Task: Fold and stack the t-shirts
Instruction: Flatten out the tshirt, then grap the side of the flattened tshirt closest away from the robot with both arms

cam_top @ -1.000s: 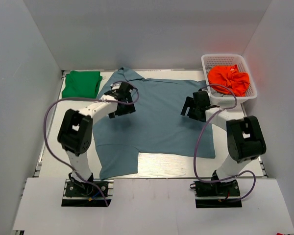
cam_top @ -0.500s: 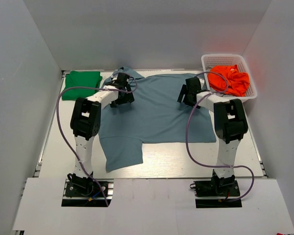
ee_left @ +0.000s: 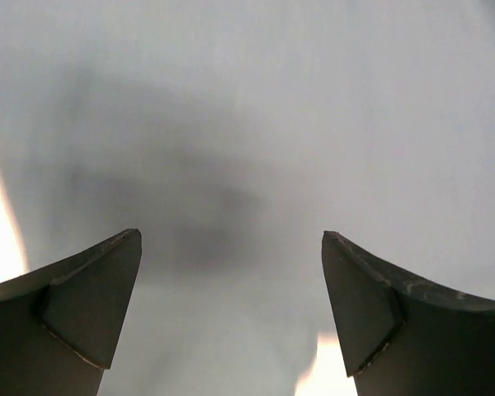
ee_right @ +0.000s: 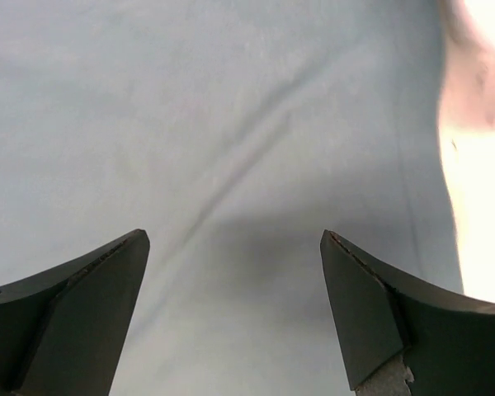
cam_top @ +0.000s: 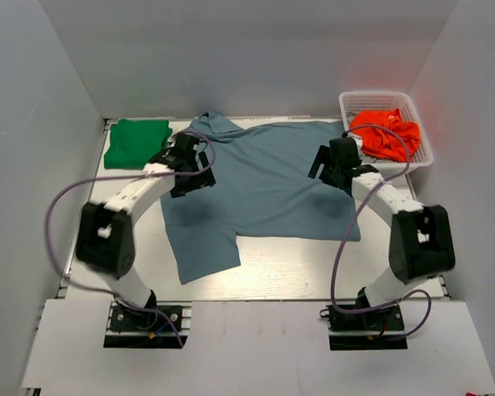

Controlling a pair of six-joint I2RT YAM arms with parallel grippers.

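Observation:
My left gripper should move back toward my base and down onto the sleeve's nearest corner (cam_top: pixel 182 280), because that sleeve still sticks out from the body of the shirt.
The slate-blue t-shirt (cam_top: pixel 264 186) lies spread flat across the middle of the table, one sleeve hanging toward the front left. The green t-shirt (cam_top: pixel 137 142) lies folded at the back left. My left gripper (cam_top: pixel 187 167) is open and empty above the blue shirt's left shoulder; the left wrist view shows blurred blue cloth (ee_left: pixel 256 148) between its fingers (ee_left: pixel 82 318). My right gripper (cam_top: pixel 332 165) is open and empty above the shirt's right side; the right wrist view shows the blue cloth (ee_right: pixel 214 124) with a crease and its right edge.
A white basket (cam_top: pixel 356 103) at the back right holds an orange-red garment (cam_top: pixel 386 132). White walls enclose the table on three sides. Bare table (cam_top: pixel 297 268) shows in front of the shirt.
Both grippers have let go of the blue shirt and risen above it. The shirt now lies flatter and a little further back.

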